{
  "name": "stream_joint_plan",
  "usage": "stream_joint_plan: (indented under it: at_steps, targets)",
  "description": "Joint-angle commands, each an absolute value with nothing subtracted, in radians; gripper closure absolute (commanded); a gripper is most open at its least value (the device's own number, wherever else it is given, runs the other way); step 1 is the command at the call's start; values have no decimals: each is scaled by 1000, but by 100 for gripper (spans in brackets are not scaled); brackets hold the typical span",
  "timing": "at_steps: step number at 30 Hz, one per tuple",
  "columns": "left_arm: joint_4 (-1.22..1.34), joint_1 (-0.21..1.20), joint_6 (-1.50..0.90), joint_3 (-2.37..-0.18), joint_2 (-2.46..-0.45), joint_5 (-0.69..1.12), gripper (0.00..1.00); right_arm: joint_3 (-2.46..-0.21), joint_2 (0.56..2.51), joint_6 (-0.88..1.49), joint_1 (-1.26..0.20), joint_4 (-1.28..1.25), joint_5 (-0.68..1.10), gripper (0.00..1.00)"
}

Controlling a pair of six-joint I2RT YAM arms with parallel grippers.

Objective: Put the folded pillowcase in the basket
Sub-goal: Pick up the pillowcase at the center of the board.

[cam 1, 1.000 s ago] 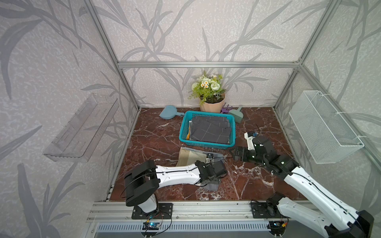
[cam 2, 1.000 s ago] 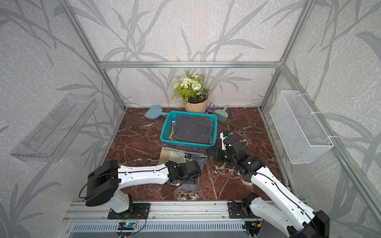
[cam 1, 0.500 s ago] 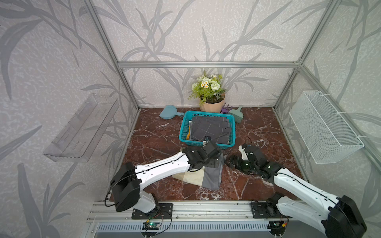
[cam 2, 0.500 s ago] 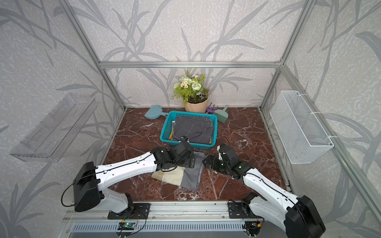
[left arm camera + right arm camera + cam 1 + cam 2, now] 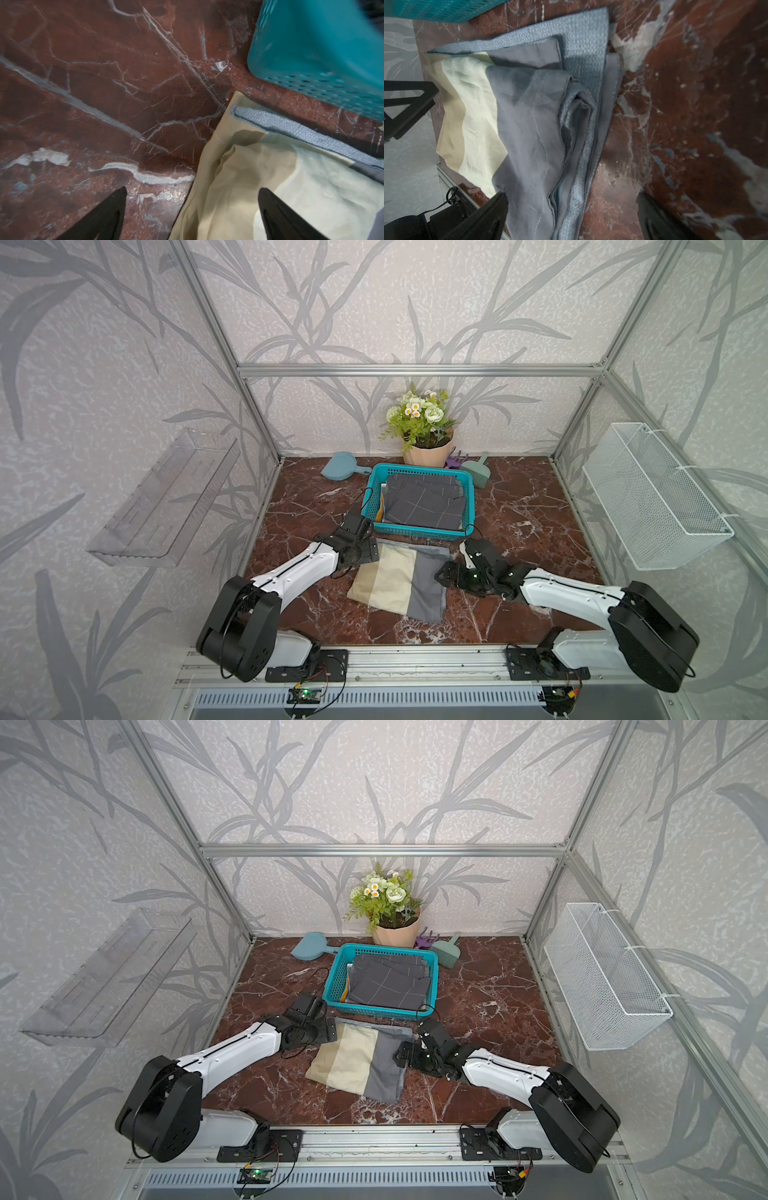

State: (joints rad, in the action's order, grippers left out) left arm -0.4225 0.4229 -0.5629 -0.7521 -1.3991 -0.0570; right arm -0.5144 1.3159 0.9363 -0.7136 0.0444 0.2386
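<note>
The stacked folds of the layered grey edge (image 5: 441,590) (image 5: 562,212) lie open between my fingers. My right gripper needs to move down and toward the cream half next, then close on that edge.
The folded pillowcase (image 5: 399,580) (image 5: 357,1060), cream on one half and grey on the other, lies flat on the marble just in front of the teal basket (image 5: 415,531) (image 5: 376,1011). My left gripper (image 5: 368,551) (image 5: 328,1029) stands open at its far left corner; in the left wrist view the gripper (image 5: 192,191) straddles the cream edge (image 5: 270,187) beside the basket wall (image 5: 322,52). My right gripper (image 5: 441,574) (image 5: 400,1054) is open at the grey side. In the right wrist view it (image 5: 572,197) spans the layered grey edge (image 5: 529,124) without gripping it.
Dark grey checked cloths (image 5: 424,502) fill the basket. Behind it stand a flower pot (image 5: 428,452), a blue scoop (image 5: 340,467) and a green dustpan (image 5: 473,470). A white wire basket (image 5: 648,497) hangs on the right wall, a clear tray (image 5: 166,497) on the left wall.
The left gripper moved left across the cloth to its far left corner, opening fully. The right arm swung down to the cloth's grey edge.
</note>
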Motion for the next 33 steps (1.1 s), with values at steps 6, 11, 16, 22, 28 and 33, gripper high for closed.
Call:
stream_joint_plan:
  at_steps: [6, 11, 16, 22, 28, 33]
  targets:
    - [-268, 414, -523, -676, -1435, 153, 0, -519, 1371, 960, -746, -1, 207, 0]
    - [-252, 417, -547, -627, -1436, 212, 0, -524, 1423, 972, -770, -46, 212, 0]
    - [-208, 430, -578, -560, -1399, 241, 0, -556, 1489, 971, -799, -58, 215, 2]
    - [-165, 464, -618, -502, -1347, 272, 13, -572, 1529, 978, -829, -57, 200, 11]
    - [-154, 499, -636, -499, -1325, 276, 31, -576, 1534, 981, -845, -41, 177, 34]
    - [-144, 525, -647, -502, -1336, 273, 75, -594, 1546, 968, -856, -7, 166, 71]
